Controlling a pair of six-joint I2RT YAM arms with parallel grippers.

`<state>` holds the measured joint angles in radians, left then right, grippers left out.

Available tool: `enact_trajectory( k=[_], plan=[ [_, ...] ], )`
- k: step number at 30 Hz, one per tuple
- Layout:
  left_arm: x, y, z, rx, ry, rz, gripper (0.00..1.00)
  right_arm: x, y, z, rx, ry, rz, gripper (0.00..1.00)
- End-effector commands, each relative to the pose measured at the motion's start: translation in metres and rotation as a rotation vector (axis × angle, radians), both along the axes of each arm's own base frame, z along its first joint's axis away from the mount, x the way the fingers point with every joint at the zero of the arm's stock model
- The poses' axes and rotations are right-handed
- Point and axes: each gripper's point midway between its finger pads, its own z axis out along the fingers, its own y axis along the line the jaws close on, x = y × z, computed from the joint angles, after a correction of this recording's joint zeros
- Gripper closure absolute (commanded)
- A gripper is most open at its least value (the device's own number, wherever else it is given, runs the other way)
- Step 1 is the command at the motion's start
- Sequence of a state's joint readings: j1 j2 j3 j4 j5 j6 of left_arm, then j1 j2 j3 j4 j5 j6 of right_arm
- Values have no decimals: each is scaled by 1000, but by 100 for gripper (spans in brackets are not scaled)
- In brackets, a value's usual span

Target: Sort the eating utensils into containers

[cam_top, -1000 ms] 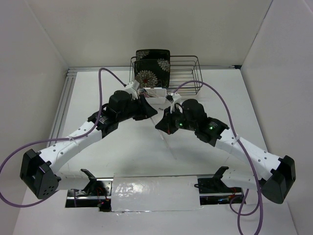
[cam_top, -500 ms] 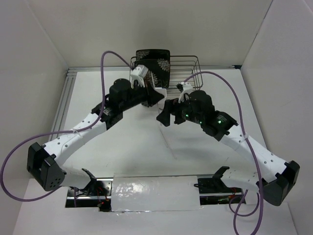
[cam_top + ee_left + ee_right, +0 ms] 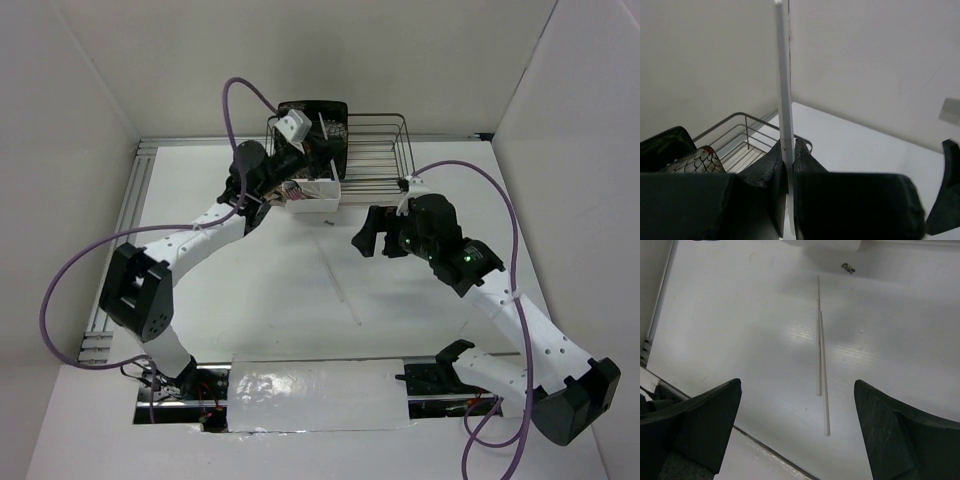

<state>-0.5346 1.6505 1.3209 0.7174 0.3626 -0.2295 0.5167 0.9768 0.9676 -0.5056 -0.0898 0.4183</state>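
My left gripper needs to lower the pale chopstick toward the tub's opening (image 3: 313, 189) next, before letting go. It is still high over the white tub.
My left gripper (image 3: 318, 160) hangs over the white tub (image 3: 318, 192) in front of the wire rack. It is shut on a pale chopstick (image 3: 782, 75), which stands upright between its fingers (image 3: 805, 155). Another pale chopstick (image 3: 824, 375) lies flat on the table (image 3: 340, 288), with a thin duller line close beside it that could be a second one or its shadow. My right gripper (image 3: 797, 385) hovers to the right of the far end of that chopstick, open wide and holding nothing. It sits right of centre in the top view (image 3: 366, 232). Other utensils are in the tub.
The dark wire rack (image 3: 378, 150) stands at the back with the black floral plate (image 3: 312, 112) leaning in its left end. A small dark speck (image 3: 847, 267) lies on the table just in front of the tub. The white walls close in on both sides.
My left arm has swung back and up from the middle of the table to over the tub, carrying its chopstick. My right gripper has opened wide and drawn off to the right.
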Motion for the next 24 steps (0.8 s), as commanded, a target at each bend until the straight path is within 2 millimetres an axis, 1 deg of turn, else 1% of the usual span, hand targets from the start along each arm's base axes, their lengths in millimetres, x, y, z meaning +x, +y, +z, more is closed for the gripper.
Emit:
enact_trajectory(
  k=[1,2,3,4,5,6,8,9,10,12,13,15,17,18,20,22,24],
  plan=[
    [-1,8,31,-21,-236,-21,100,3,-11,7,-7,-33,-51,0],
    [2,12,29,-25,-237,-17,100,4,-13,6,-13,-35,-60,0],
    [3,10,25,-22,-233,-23,100,4,-14,6,-13,-35,-64,0],
    [14,17,14,-9,-223,-16,100,5,-15,6,-21,-40,-60,0],
    [20,22,9,-8,-231,-15,100,7,-15,3,-29,-32,-63,0],
    [20,22,8,-8,-231,-15,100,8,-16,3,-30,-31,-66,0],
    [31,23,-3,4,-215,-18,100,9,-16,4,-27,-38,-67,0],
    [32,25,-1,6,-215,-23,100,13,-15,1,-31,-34,-69,0],
    [36,21,-12,25,-199,-41,100,13,-16,-5,-41,-20,-71,0],
    [36,15,-26,54,-183,-89,100,15,-15,-10,-53,-7,-68,0],
    [34,14,-26,61,-192,-98,100,17,-14,-12,-56,-7,-65,0],
    [31,9,-41,85,-181,-134,100,19,-14,-15,-62,1,-67,0],
    [29,7,-49,104,-184,-170,100,21,-13,-16,-65,-2,-65,0],
    [25,5,-55,116,-183,-193,100,21,-14,-22,-74,14,-66,0],
    [26,4,-64,132,-179,-199,100,22,-12,-22,-72,10,-64,0],
    [28,1,-75,145,-169,-206,100,24,-12,-27,-79,23,-66,0],
    [30,2,-78,155,-164,-207,100,26,-11,-28,-80,23,-65,0]
  ],
)
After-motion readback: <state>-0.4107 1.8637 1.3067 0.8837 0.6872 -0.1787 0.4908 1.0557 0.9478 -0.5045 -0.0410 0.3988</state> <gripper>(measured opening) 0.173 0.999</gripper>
